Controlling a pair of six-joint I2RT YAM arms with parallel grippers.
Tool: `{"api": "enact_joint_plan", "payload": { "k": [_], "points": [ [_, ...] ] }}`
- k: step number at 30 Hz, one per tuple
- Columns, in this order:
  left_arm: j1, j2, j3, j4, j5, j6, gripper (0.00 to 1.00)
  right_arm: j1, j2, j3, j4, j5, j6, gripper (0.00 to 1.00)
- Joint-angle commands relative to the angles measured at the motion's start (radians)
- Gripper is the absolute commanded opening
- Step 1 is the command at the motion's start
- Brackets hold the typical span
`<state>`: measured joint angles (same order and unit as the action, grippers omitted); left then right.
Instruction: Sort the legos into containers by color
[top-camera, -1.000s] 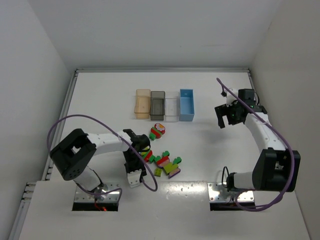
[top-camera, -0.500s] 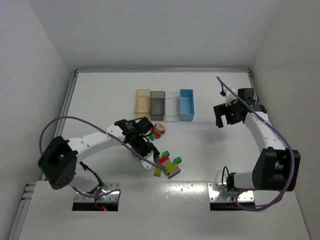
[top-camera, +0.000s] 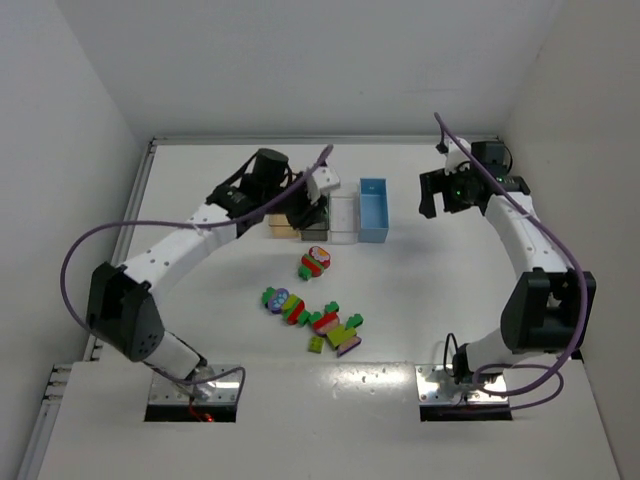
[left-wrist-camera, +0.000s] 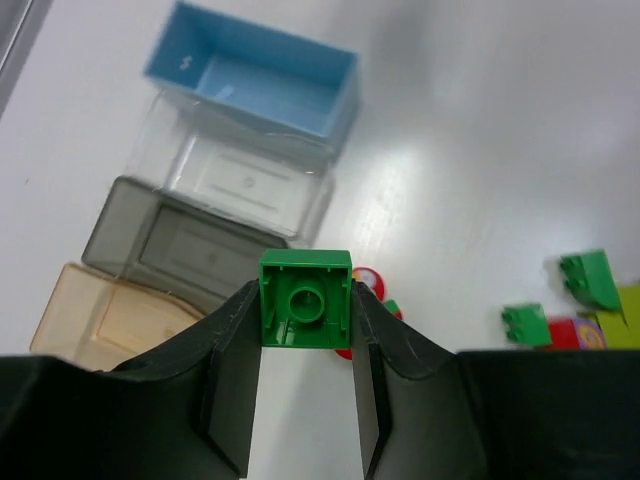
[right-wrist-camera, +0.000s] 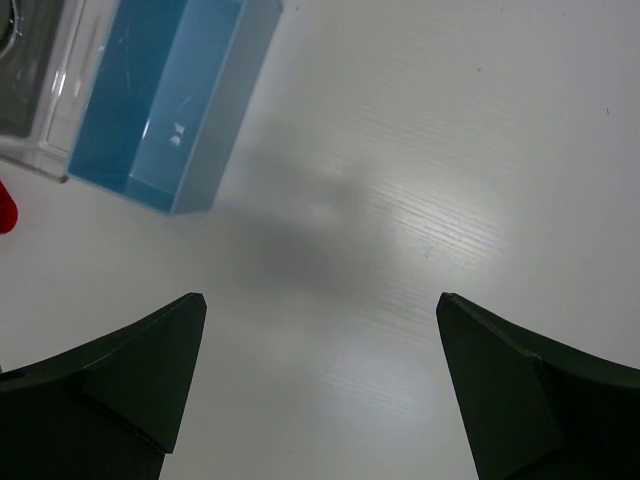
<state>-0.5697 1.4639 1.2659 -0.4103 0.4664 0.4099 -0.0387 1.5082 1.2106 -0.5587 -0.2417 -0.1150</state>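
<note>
My left gripper moves outward past the clear bin next, then gets over the light blue bin (top-camera: 373, 210) (left-wrist-camera: 256, 78), which stands empty for the dark green brick.
My left gripper (top-camera: 306, 212) hangs above the row of bins, over the smoky dark grey bin (top-camera: 318, 232). In the left wrist view it (left-wrist-camera: 305, 302) is shut on a dark green brick (left-wrist-camera: 305, 312), underside toward the camera, with the grey bin (left-wrist-camera: 190, 243), tan bin (left-wrist-camera: 105, 315), clear bin (left-wrist-camera: 240, 175) and light blue bin (left-wrist-camera: 255, 80) below. The other legos lie in clusters: red-white-green (top-camera: 316, 261), green-purple-red (top-camera: 285, 302), and red-lime-green-pink (top-camera: 336, 328). My right gripper (top-camera: 438, 197) is open and empty, right of the blue bin (top-camera: 373, 210).
A single lime brick (top-camera: 316, 344) lies near the front clusters. The right wrist view shows the blue bin (right-wrist-camera: 165, 110) and clear bin's (right-wrist-camera: 45, 90) edge at upper left, bare table between the open fingers. White walls close in the table.
My left arm has swung from the lego pile at the front up to the bins, carrying the green brick. The right gripper has shifted a little farther back.
</note>
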Motion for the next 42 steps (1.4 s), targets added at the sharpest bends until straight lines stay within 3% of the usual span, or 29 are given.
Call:
{"api": "enact_joint_plan", "payload": {
  "k": [1, 12, 18, 26, 37, 41, 42],
  "points": [
    [0.062, 0.126, 0.111, 0.074, -0.086, -0.262, 0.00, 0.019, 0.023, 0.066, 0.022, -0.025, 0.038, 1.00],
    [0.050, 0.556, 0.616, 0.065, -0.031, -0.545, 0.00, 0.019, 0.053, 0.086, 0.049, 0.025, 0.087, 1.00],
    [0.022, 0.722, 0.802, 0.065, -0.031, -0.592, 0.00, 0.019, 0.053, 0.067, 0.078, 0.061, 0.117, 1.00],
    [-0.009, 0.800, 0.857, 0.065, -0.020, -0.579, 0.00, 0.019, 0.053, 0.058, 0.079, 0.071, 0.106, 1.00],
    [-0.027, 0.917, 0.932, 0.047, -0.020, -0.579, 0.14, 0.019, 0.063, 0.049, 0.079, 0.071, 0.097, 1.00],
    [-0.027, 0.938, 0.941, 0.047, -0.020, -0.579, 0.23, 0.019, 0.063, 0.049, 0.079, 0.081, 0.087, 1.00],
    [-0.027, 0.938, 0.941, 0.047, -0.020, -0.579, 0.31, 0.019, 0.063, 0.049, 0.079, 0.081, 0.087, 1.00]
  ]
}}
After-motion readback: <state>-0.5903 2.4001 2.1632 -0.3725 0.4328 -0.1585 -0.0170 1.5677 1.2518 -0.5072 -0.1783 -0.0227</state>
